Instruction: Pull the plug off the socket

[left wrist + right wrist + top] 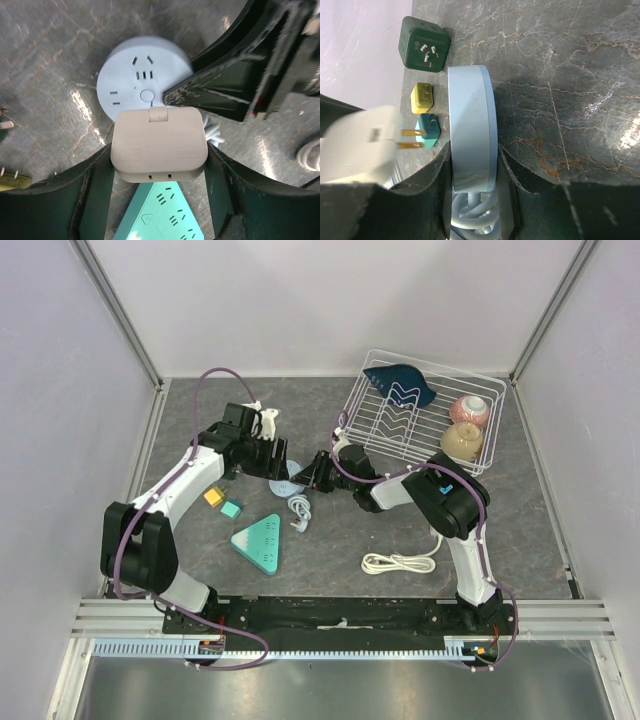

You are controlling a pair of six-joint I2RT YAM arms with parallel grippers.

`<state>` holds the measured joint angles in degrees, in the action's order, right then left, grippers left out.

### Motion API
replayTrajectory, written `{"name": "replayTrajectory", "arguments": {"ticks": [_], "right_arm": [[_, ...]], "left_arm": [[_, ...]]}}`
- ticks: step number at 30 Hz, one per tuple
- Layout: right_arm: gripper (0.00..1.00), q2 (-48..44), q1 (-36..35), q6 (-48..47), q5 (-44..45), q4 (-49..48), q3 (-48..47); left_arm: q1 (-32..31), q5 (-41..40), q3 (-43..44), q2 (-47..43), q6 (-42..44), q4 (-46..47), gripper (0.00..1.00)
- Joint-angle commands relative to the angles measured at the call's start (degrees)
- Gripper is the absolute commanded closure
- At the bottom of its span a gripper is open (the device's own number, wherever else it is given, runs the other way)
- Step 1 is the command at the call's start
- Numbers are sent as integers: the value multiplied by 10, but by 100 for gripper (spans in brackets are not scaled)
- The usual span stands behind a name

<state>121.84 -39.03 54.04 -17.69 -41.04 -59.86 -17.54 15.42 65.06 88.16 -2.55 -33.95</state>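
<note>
The prongs of the white plug (pixel 159 145) are already out. My left gripper will next carry it outward past the socket, lower it onto the bare tabletop beyond and let go.
The white plug (pixel 159 145) is clear of the round light-blue socket (pixel 145 80), and its two brass prongs (pixel 410 139) are bare in the air beside the socket's face. My left gripper (pixel 159 152) is shut on the plug's sides and holds it above the table (pixel 268 423). My right gripper (pixel 472 155) is shut on the socket (pixel 470 140), which shows edge-on with its coiled cable behind the jaws. In the top view the socket (pixel 284 483) is just above the table, between both grippers, the left (pixel 268 443) and the right (pixel 313 472).
A teal triangular power strip (pixel 262 540) lies near the front. A yellow adapter (pixel 213 497), a teal adapter (pixel 231 509) and a dark green cube adapter (pixel 424 44) sit left of the socket. A white cable (pixel 400 562) lies front right. A wire dish rack (pixel 480 380) with bowls stands back right.
</note>
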Motion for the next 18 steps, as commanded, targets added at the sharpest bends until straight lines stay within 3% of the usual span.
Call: {"name": "replayTrajectory", "arguments": {"ticks": [1, 4, 10, 13, 16, 18], "right_arm": [[100, 20, 5, -72, 75, 141, 18], [100, 23, 6, -71, 66, 132, 18], [86, 13, 6, -68, 53, 106, 30], [73, 7, 6, -68, 46, 101, 33], [54, -6, 6, -65, 42, 94, 43], [49, -16, 6, -54, 34, 77, 61]], "left_arm": [[-3, 21, 39, -33, -18, -7, 98], [-2, 15, 39, -37, -24, -10, 98], [-1, 1, 42, -50, -30, -12, 98], [0, -4, 42, -55, -33, -12, 98], [4, -24, 44, -60, -40, -17, 98], [7, -25, 40, -68, -45, -15, 98]]}}
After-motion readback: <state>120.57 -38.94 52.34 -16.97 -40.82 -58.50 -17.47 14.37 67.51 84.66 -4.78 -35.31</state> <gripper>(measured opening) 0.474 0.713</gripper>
